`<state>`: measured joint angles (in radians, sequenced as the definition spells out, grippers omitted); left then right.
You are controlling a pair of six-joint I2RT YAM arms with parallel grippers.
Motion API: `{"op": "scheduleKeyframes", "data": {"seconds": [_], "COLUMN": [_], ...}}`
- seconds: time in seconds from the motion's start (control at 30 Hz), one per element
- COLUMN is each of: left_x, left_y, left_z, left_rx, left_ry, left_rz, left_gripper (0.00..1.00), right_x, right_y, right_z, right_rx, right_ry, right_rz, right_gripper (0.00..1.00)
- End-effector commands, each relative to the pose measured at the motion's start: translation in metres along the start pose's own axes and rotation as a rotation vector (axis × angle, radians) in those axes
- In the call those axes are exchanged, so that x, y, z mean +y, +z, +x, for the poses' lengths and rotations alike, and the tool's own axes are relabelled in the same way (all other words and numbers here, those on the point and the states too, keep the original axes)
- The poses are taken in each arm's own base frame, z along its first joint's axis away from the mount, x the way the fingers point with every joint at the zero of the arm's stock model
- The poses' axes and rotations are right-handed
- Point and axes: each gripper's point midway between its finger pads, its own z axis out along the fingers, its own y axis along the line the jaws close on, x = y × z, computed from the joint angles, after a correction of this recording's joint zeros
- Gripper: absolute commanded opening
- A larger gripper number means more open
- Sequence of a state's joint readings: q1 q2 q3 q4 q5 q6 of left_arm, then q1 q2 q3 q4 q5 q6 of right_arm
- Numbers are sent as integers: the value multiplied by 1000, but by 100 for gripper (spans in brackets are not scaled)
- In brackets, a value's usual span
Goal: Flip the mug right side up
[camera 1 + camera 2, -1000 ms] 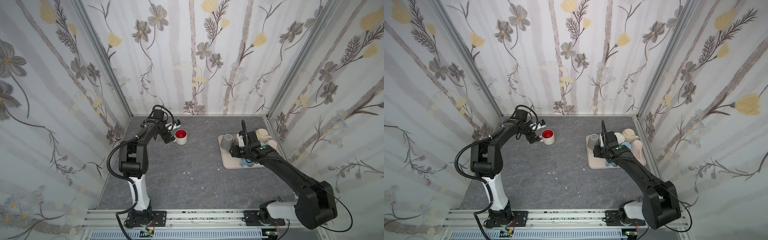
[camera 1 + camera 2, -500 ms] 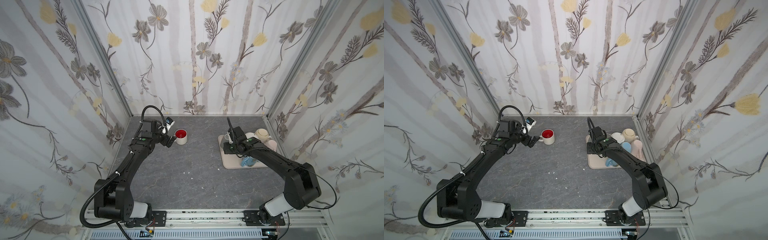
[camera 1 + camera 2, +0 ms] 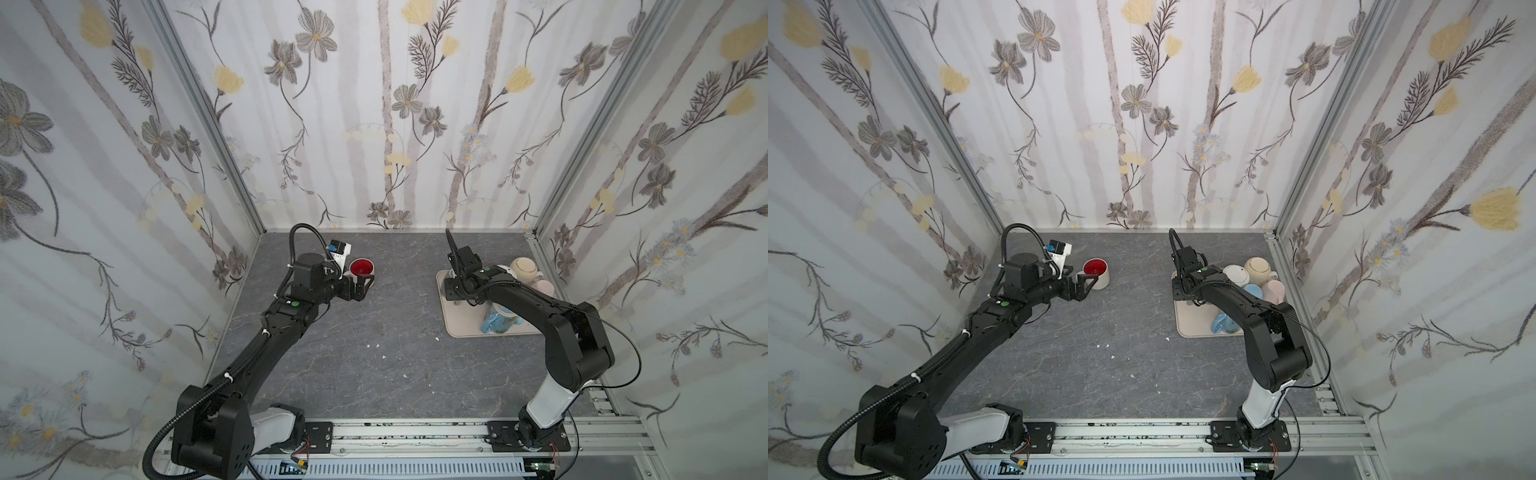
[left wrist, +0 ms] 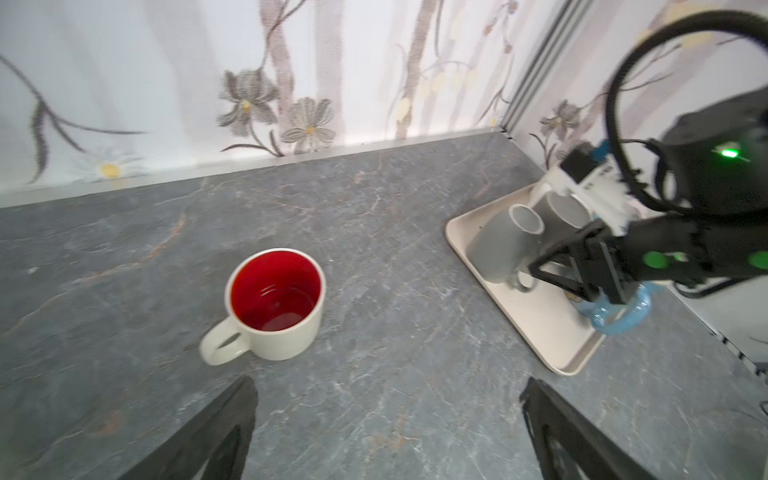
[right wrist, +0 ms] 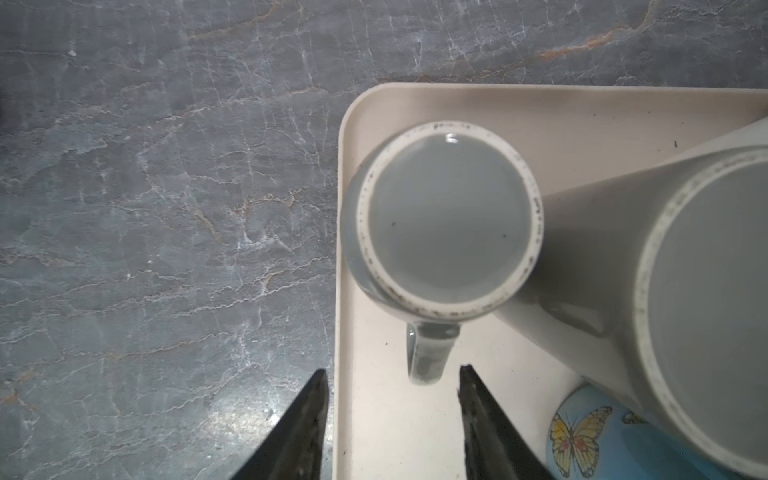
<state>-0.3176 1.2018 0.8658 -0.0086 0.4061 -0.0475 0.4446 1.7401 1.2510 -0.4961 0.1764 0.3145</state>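
Observation:
My right gripper is above the corner grey mug's handle [image 5: 432, 357], so next it will move down until its open fingers are on either side of the handle and close on it.
A cream mug [image 4: 276, 303] with a red inside stands upright on the grey table, mouth up, seen in both top views [image 3: 362, 268] [image 3: 1096, 270]. My left gripper [image 4: 386, 388] is open and empty, just short of that mug's handle side and apart from it [image 3: 368, 283]. My right gripper [image 5: 394, 372] points down over the beige tray [image 5: 415, 436], open with nothing between its fingers. A grey mug [image 5: 449, 220] stands upside down in the tray's corner, its handle just ahead of the fingertips.
On the tray [image 3: 461, 324] there are also a second, larger grey mug [image 5: 706, 291], a blue butterfly mug [image 3: 498, 322], a cream teapot [image 3: 524, 268] and a pink cup [image 3: 544, 286]. Walls close in the back and both sides. White crumbs lie mid-table.
The left gripper has drawn back from the red-lined mug, which stays upright in place. The right arm has swung left across the tray to above the small grey mug.

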Motion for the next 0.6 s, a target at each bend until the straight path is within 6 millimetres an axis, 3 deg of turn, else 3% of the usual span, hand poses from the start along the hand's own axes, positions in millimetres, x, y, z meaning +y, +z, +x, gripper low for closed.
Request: {"op": "scheduleKeyframes", "data": {"seconds": [0.0,0.27,0.43,0.57], "left_x": [-12,-59,-73,-80], "left_y": [-2,4,8,3], "left_z": [13,41,46,57], "left_rx": [5,-9,14,85], "left_ry": [-39,-182,-213,-228], "left_rz": [-29,81,91,76], "left_gripper": [95,76,70,67], "right_x": [-10,-7,-5,-4], "right_y": [4,16,26,32], "right_z": [-3,-3,-1,4], "right_rx": [-12,-8,0,4], "right_ry": [-10,-9,-13,-10], "right_rz": [30,-35,-39,-30], "right_gripper": [51,34,30,18]}}
